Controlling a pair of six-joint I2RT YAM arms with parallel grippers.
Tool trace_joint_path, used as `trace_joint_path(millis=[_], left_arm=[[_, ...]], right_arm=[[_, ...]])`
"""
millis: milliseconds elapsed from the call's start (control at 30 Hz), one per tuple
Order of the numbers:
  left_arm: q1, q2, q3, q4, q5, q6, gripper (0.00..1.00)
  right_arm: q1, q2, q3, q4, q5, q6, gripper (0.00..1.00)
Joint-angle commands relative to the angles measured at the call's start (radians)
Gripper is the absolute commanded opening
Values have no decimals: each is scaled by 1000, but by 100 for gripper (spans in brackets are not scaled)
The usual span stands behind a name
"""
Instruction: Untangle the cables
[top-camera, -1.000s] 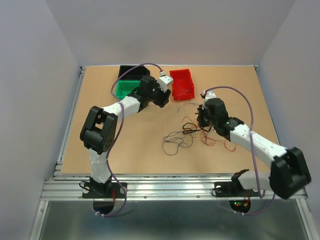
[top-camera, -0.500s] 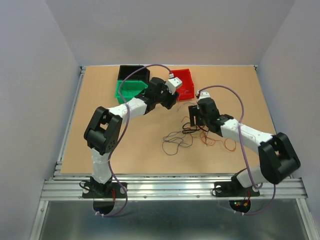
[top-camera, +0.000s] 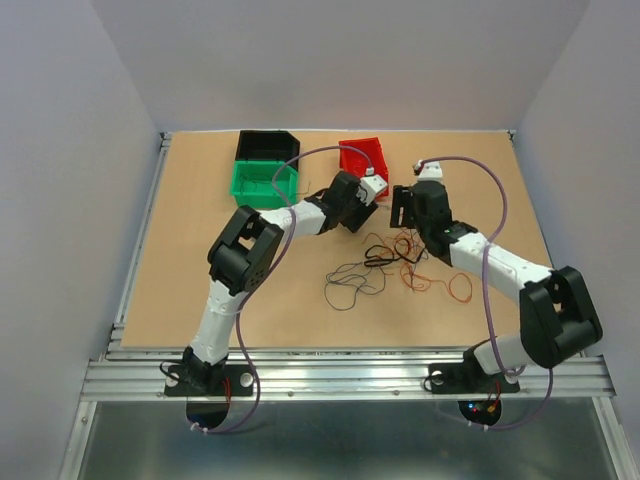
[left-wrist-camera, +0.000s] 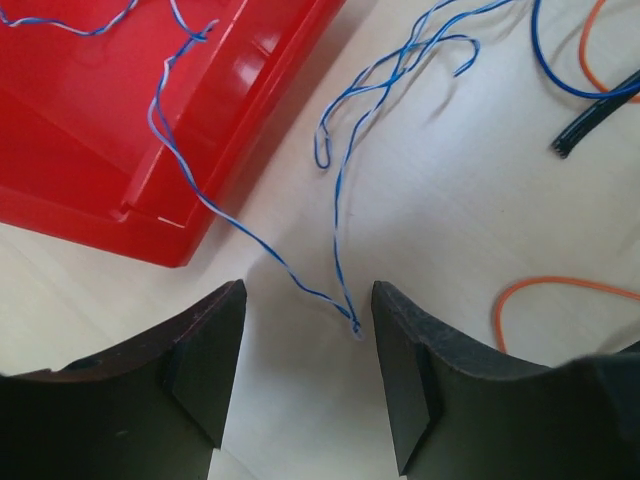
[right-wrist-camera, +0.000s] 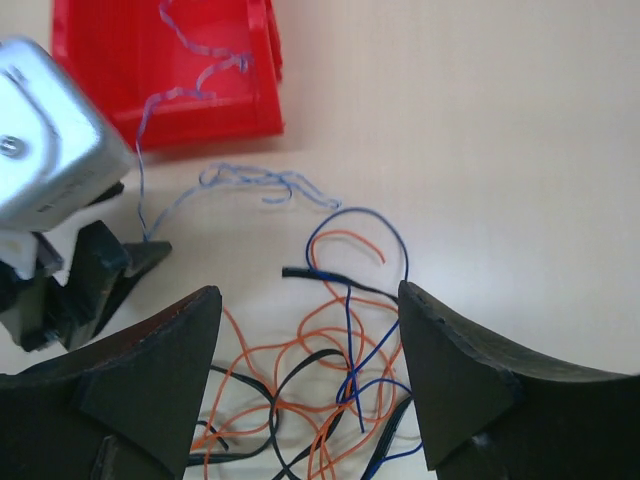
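I will next move my left gripper gently a little toward the red bin (left-wrist-camera: 100, 120) and close it on the wire's bent end (left-wrist-camera: 351, 318), since that bend is already between its open fingers.
The cables form a tangle (top-camera: 400, 262) of orange, black and blue wires mid-table, with thin black loops (top-camera: 350, 285) spreading left. A twisted blue-white wire (left-wrist-camera: 340, 200) runs out of the red bin (left-wrist-camera: 100, 120) onto the table. Its bent end (left-wrist-camera: 352, 322) lies between the fingers of my left gripper (left-wrist-camera: 305, 335), which is open and low in front of the bin (top-camera: 357, 215). My right gripper (right-wrist-camera: 308, 330) stands open above the tangle's far edge (top-camera: 403, 215), over orange loops (right-wrist-camera: 300, 350), a black end (right-wrist-camera: 300, 272) and a blue loop (right-wrist-camera: 400, 250). It holds nothing.
A green bin (top-camera: 262, 183) and a black bin (top-camera: 265, 146) stand at the back left beside the red bin (top-camera: 362, 160). The two grippers are close together, and the left wrist camera (right-wrist-camera: 50, 130) shows in the right wrist view.
My left gripper has swung right from the green bin to the front of the red bin. The right gripper has opened and moved from the tangle toward the back.
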Motion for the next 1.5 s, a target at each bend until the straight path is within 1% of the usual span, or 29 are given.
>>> trace_joint_path(millis=[0, 100, 200, 233, 333, 433, 467, 633, 767, 867, 967, 1167, 1333, 1367, 1400, 1433, 1467], left_arm=[[-1, 3, 70, -9, -64, -18, 64], [1, 34, 99, -23, -71, -22, 58], [1, 48, 109, -25, -71, -22, 38], [1, 46, 109, -25, -71, -22, 25], [-1, 34, 105, -28, -39, -21, 12], [1, 23, 109, -44, -15, -24, 6], [1, 19, 113, -49, -6, -26, 0], [1, -24, 114, -77, 24, -29, 0], [2, -73, 122, -112, 74, -38, 0], [18, -96, 154, -152, 166, -59, 0], [39, -109, 180, -189, 212, -70, 0], [109, -129, 214, -201, 336, -111, 0], [174, -75, 339, -261, 413, -148, 0], [185, -45, 365, -273, 428, -165, 0], [200, -26, 428, -287, 448, -171, 0], [206, -6, 465, -325, 449, -176, 0], [208, 34, 540, -351, 430, -173, 0]], right_arm=[[-16, -122, -81, 131, 66, 25, 77], [-21, -170, -117, 142, 70, 30, 77], [-24, -198, -138, 151, 67, 28, 77], [-25, -199, -141, 154, 66, 28, 77], [-30, -190, -144, 157, 63, 28, 77], [-36, -178, -144, 161, 53, 30, 76], [-37, -176, -143, 161, 49, 30, 76], [-42, -178, -149, 165, 41, 31, 76], [-48, -185, -155, 168, 37, 33, 76], [-51, -185, -160, 169, 30, 34, 76], [-51, -181, -160, 169, 23, 34, 75], [-54, -168, -158, 171, 14, 37, 75], [-54, -162, -154, 172, 12, 42, 74], [-54, -159, -154, 172, 9, 43, 74], [-54, -158, -152, 172, 9, 43, 74], [-54, -158, -152, 172, 9, 42, 74], [-54, -156, -154, 172, 6, 43, 74]])
